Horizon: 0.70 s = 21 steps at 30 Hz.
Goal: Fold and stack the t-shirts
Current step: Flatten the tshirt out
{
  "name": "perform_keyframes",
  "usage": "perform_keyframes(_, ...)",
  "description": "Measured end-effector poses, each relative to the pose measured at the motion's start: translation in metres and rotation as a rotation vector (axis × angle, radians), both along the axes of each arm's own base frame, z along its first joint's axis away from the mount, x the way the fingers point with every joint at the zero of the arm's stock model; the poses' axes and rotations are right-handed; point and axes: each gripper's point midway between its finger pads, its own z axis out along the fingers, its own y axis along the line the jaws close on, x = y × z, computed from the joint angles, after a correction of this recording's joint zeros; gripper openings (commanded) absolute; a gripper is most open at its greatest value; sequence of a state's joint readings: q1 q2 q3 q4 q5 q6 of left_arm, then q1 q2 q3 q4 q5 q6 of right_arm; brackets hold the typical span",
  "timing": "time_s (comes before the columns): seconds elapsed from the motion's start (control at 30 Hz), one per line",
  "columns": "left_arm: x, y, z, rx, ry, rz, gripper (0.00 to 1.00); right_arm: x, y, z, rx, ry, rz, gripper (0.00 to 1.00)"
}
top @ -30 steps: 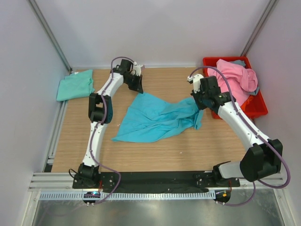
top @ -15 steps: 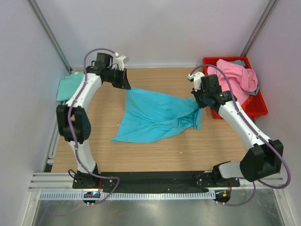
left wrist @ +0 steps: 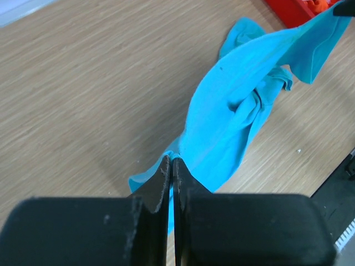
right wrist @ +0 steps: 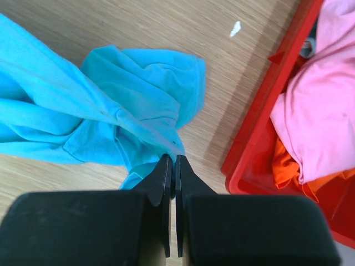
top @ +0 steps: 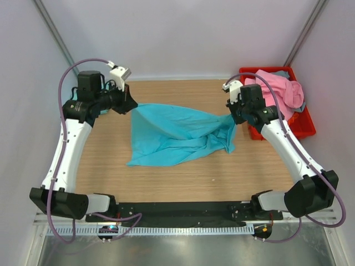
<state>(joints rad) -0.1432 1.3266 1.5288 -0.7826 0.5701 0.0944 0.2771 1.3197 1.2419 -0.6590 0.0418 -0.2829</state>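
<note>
My right gripper moves down away from the red bin [top: 304, 128] next and releases the corner at the t-shirt's far edge [top: 203, 114], which lies to its left in the top view.
The turquoise-blue t-shirt [top: 177, 136] hangs stretched between my two grippers, its lower part resting on the table. My left gripper [top: 128, 104] is shut on its left top corner; the left wrist view shows the cloth [left wrist: 233, 116] pinched at my fingertips [left wrist: 172, 162]. My right gripper [top: 232, 115] is shut on its right top corner, with bunched cloth [right wrist: 133, 100] hanging below in the right wrist view. The pink t-shirt [top: 280, 91] lies heaped in the red bin [top: 304, 128]. A grey-blue one [top: 282, 73] peeks out behind it. The mint-green one is hidden behind my left arm.
The red bin stands at the back right, close to my right gripper, and shows in the right wrist view [right wrist: 260, 138] with orange cloth [right wrist: 288, 166] inside. White walls close the table's back and sides. A black rail [top: 183, 210] runs along the near edge.
My left arm has swung left and outward, pulling the turquoise-blue shirt's corner left and stretching it wide. The arm now covers the mint-green shirt. My right gripper has shifted slightly up.
</note>
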Motion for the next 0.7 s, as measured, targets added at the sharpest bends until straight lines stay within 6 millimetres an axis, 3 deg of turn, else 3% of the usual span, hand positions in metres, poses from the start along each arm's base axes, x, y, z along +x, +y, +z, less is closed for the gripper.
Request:
perform_keyframes(0.1,-0.008,0.007,0.004,0.016,-0.010,0.016,0.00,-0.002,0.009,-0.006,0.018,0.028,0.052,0.01)
perform_keyframes(0.2,-0.017,0.010,0.000,0.023,-0.008,0.022,0.00,0.003,0.021,-0.026,0.025,0.098,0.100,0.01)
perform_keyframes(0.37,-0.036,0.013,-0.034,0.039,0.074,0.026,0.00,0.019,0.043,-0.076,0.001,0.236,0.161,0.01)
perform_keyframes(0.43,-0.039,0.015,-0.047,0.049,0.107,0.030,0.00,0.031,0.052,-0.088,-0.013,0.266,0.184,0.01)
perform_keyframes(0.57,-0.042,0.016,-0.060,0.057,0.143,0.032,0.00,0.075,0.084,-0.097,-0.022,0.252,0.233,0.01)
perform_keyframes(0.63,-0.043,0.016,-0.064,0.059,0.152,0.033,0.00,0.093,0.099,-0.100,-0.026,0.240,0.253,0.14)
perform_keyframes(0.7,-0.043,0.017,-0.067,0.062,0.159,0.036,0.00,0.104,0.109,-0.105,-0.030,0.229,0.258,0.38)
